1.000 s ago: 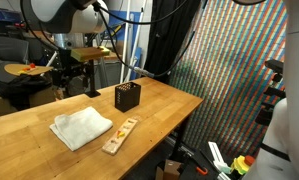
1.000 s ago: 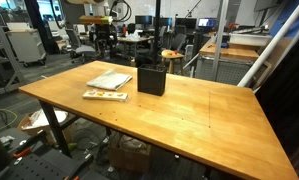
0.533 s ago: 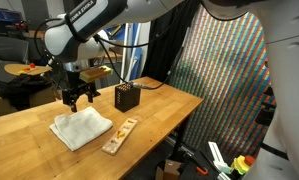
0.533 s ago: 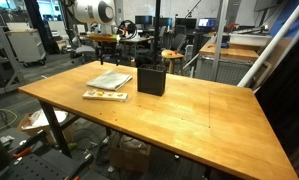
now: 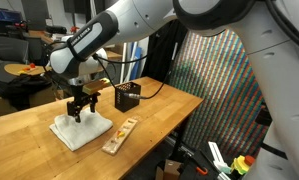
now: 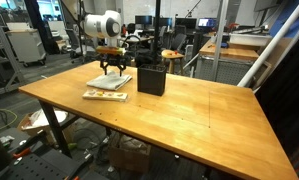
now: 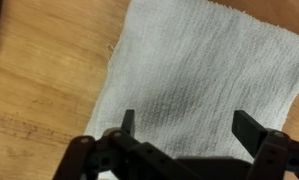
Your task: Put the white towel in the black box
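Note:
My gripper lowers open onto the cloth between its fingers next, as the white towel (image 5: 81,131) lies flat just below it and the fingers already stand wide apart.
The white towel (image 5: 81,131) lies folded flat on the wooden table (image 5: 29,130); it also shows in an exterior view (image 6: 108,82) and fills the wrist view (image 7: 199,70). The black box (image 5: 127,97) stands upright on the table to the right of the towel, and in an exterior view (image 6: 151,77) next to it. My gripper (image 5: 81,114) hangs just above the towel, fingers pointing down; it also shows in an exterior view (image 6: 113,68). In the wrist view the gripper (image 7: 189,125) is open, its two fingers wide apart over the cloth, holding nothing.
A flat wooden strip with orange marks (image 5: 120,136) lies beside the towel near the table's front edge, also in an exterior view (image 6: 106,96). The table edge runs close by. Lab benches, stools and cables stand behind.
The arm has come down over the towel. The towel, box and strip have not moved.

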Available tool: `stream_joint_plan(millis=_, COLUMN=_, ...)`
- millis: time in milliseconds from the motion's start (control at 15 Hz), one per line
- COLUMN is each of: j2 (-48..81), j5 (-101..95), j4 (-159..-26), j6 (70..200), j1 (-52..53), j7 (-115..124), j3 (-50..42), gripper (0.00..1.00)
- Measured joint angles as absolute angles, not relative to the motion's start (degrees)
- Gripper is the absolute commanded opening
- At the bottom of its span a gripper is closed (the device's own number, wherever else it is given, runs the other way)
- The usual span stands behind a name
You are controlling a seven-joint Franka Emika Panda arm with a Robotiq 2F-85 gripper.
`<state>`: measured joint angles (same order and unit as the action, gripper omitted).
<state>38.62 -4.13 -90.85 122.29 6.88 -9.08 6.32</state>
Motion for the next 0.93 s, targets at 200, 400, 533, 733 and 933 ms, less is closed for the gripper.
stream_joint_plan(millis=200, j2=40.96, j5=-4.08, j4=-89.36, j6=122.29, j1=6.85, j7=-9.08, j3=6.33, gripper=1.0)
stream_joint_plan(millis=400, j2=42.49, j5=-3.58, j4=-88.47, j6=122.28, j1=6.84, j7=-9.08, j3=6.36, gripper=1.0)
stream_joint_plan(millis=533, j2=43.27, j5=-3.39, j4=-87.91, j6=122.27, j1=6.79, j7=-9.08, j3=6.36, gripper=1.0)
stream_joint_plan(millis=733, j2=44.12, j5=-3.38, j4=-87.04, j6=122.02, j1=6.56, j7=-9.08, j3=6.36, gripper=0.74)
stream_joint_plan(millis=933, j2=44.54, j5=-3.24, j4=-86.36, j6=121.75, j1=6.4, j7=-9.08, j3=6.36, gripper=0.66)
